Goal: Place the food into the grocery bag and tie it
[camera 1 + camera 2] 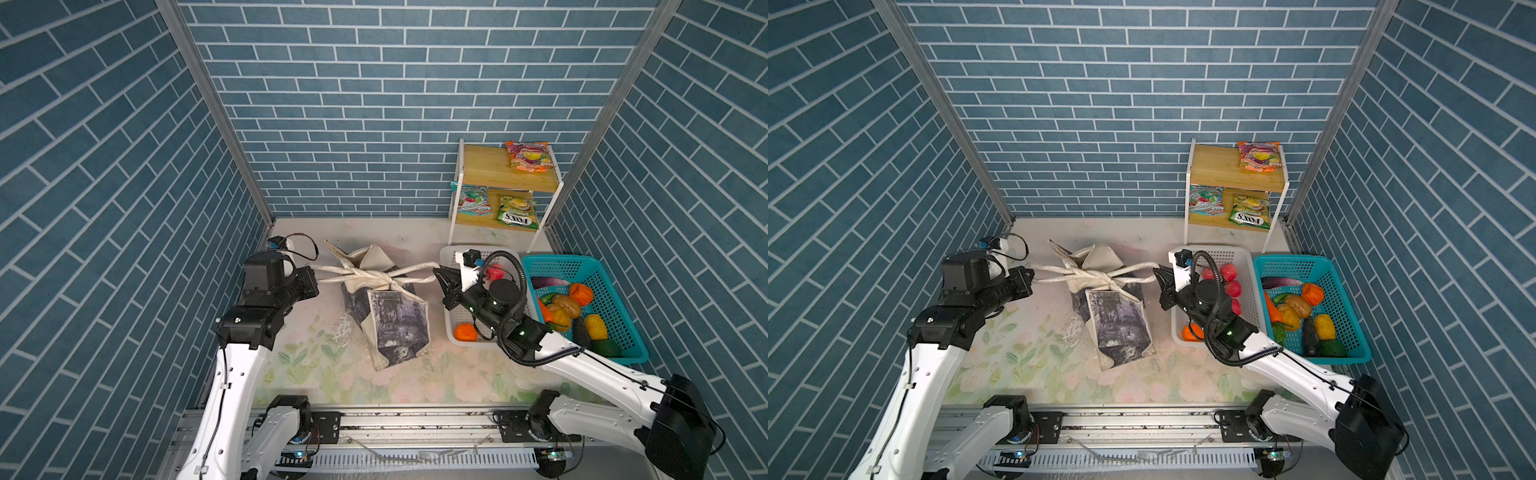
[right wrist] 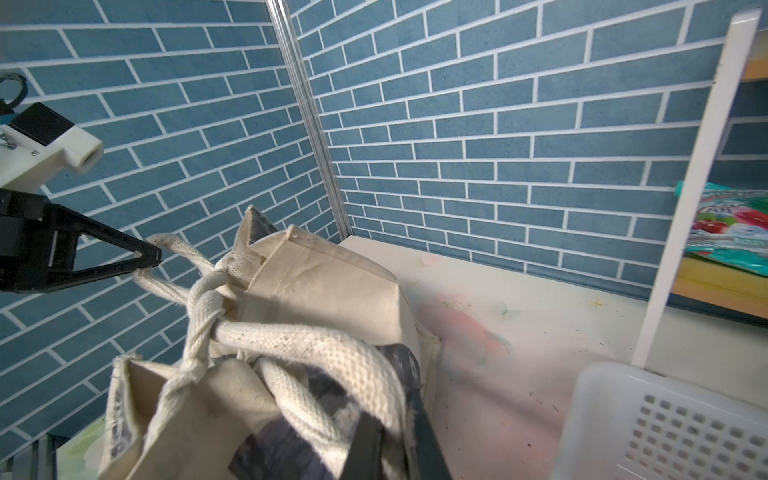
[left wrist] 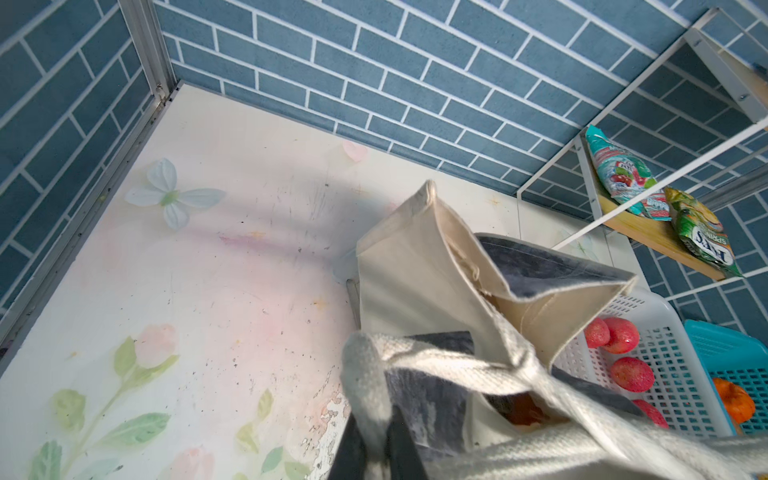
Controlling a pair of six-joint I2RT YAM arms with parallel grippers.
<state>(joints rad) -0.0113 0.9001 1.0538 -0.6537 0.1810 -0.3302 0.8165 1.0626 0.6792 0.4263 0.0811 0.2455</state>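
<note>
My left gripper pulls away to tighten the knot next, eases toward it and releases the strap loop. It lies beyond my fingers, over the gaping bag.
The grocery bag stands mid-table, its cream strap handles crossed in a knot above its mouth. My left gripper is shut on the left strap loop. My right gripper is shut on the right strap loop. The straps run taut between them. Something orange shows inside the bag. More food lies outside it: red fruits and an orange in the white basket, and snack packets on the shelf.
A white perforated basket sits right of the bag, under my right arm. Beside it a teal basket holds several toy vegetables. A two-tier wooden shelf stands at the back right. Blue brick walls close three sides.
</note>
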